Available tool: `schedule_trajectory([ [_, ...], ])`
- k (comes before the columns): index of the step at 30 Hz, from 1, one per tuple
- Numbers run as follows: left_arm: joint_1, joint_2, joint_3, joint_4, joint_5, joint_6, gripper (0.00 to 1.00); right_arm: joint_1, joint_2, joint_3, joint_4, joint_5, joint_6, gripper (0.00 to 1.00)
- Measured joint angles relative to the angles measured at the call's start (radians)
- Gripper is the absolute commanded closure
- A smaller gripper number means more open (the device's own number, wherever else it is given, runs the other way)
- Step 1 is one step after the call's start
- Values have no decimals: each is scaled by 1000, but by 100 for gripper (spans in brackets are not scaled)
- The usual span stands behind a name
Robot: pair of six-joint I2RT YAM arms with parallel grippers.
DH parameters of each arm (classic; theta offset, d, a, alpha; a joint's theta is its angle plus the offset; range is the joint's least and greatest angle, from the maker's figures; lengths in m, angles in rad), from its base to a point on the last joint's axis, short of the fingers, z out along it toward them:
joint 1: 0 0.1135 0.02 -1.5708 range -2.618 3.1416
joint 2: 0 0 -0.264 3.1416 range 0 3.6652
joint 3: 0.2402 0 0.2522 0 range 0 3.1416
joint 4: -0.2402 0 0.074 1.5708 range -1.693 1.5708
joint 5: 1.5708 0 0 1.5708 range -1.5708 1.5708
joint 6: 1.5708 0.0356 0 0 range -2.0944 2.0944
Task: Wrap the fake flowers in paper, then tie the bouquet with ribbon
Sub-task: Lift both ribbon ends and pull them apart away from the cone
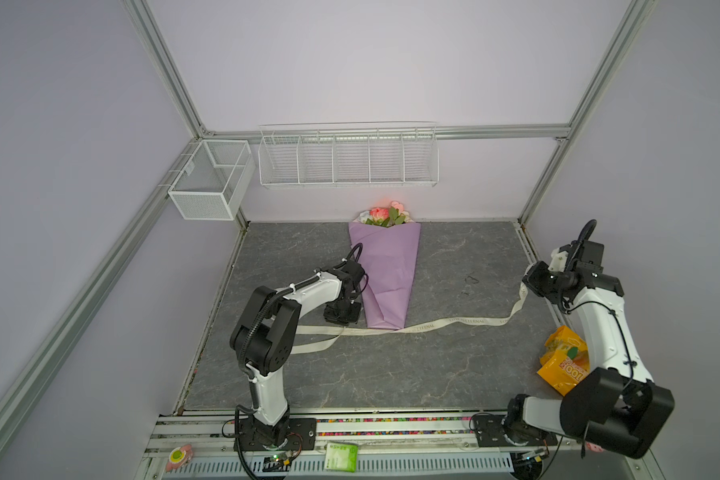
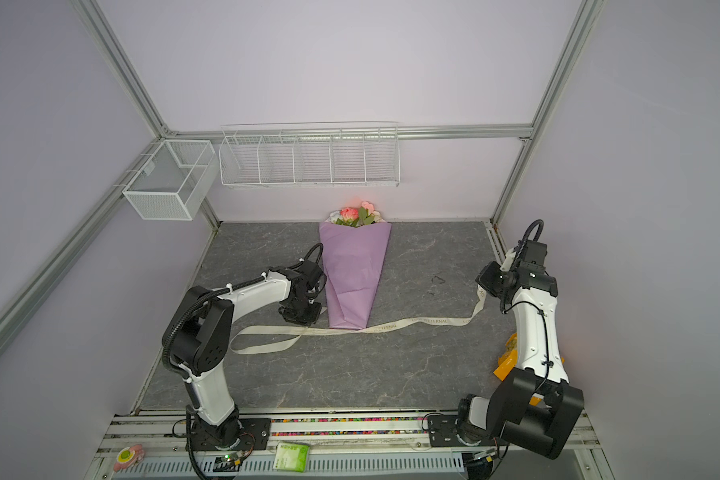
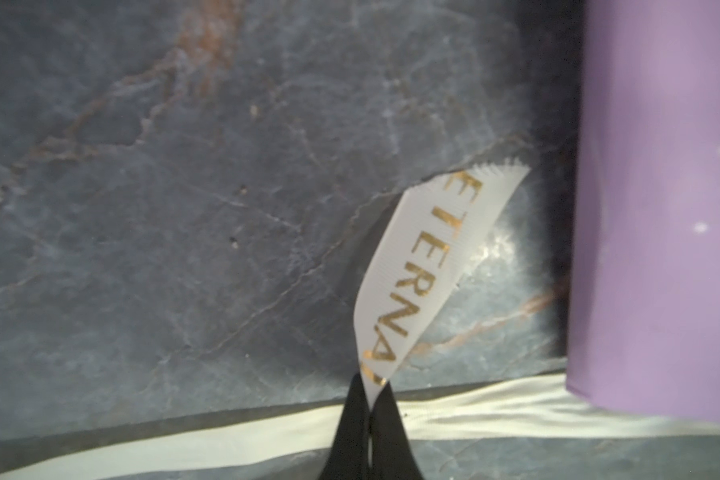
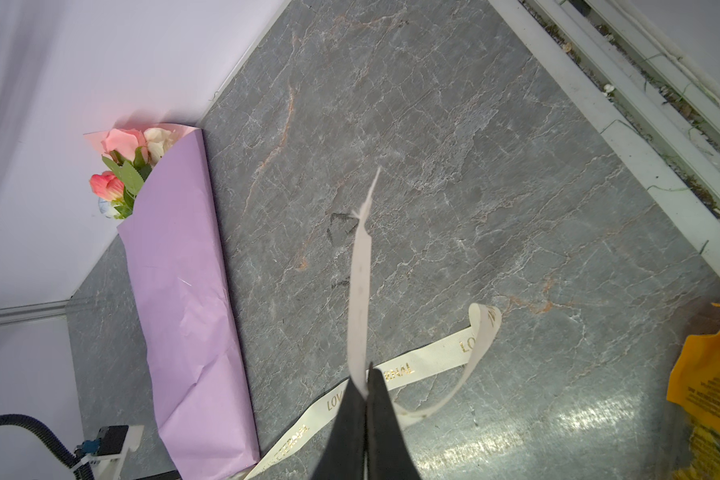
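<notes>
The ribbon lies looped, so my left gripper should next rise and swing away from the cone (image 1: 385,274) toward the table edge on the mesh box's side (image 1: 225,289) before it releases.
The bouquet of fake flowers (image 1: 385,216) (image 2: 356,216) (image 4: 125,166) lies at the back centre of the table, wrapped in a lilac paper cone (image 1: 385,274) (image 3: 657,208). A cream ribbon (image 1: 454,323) (image 2: 425,323) with gold letters runs under the cone's narrow end. Just left of that end, my left gripper (image 1: 341,318) (image 3: 371,395) is shut on one ribbon end (image 3: 425,270). Far to the right, my right gripper (image 1: 526,286) (image 4: 366,382) is shut on the other end (image 4: 360,291), lifted off the table.
An orange snack bag (image 1: 562,365) (image 4: 707,395) lies by the right arm near the table's right edge. A white wire rack (image 1: 348,162) and a mesh box (image 1: 208,178) hang on the walls. A green packet (image 1: 341,456) sits on the front rail.
</notes>
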Motion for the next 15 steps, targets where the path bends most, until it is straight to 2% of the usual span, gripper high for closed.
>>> schedule_trajectory([
  [4, 0, -47, 0, -6, -25, -8, 100, 0, 5, 2, -2, 12, -7, 94],
  [8, 45, -181, -6, -5, -32, -31, 100, -2, 10, 9, -7, 58, -13, 94],
  [11, 195, -334, -32, 10, -12, -55, 100, -10, 14, 30, -12, 105, -14, 94],
  [15, 513, -512, -57, 29, -1, -84, 100, -34, 19, 66, -12, 176, -13, 94],
])
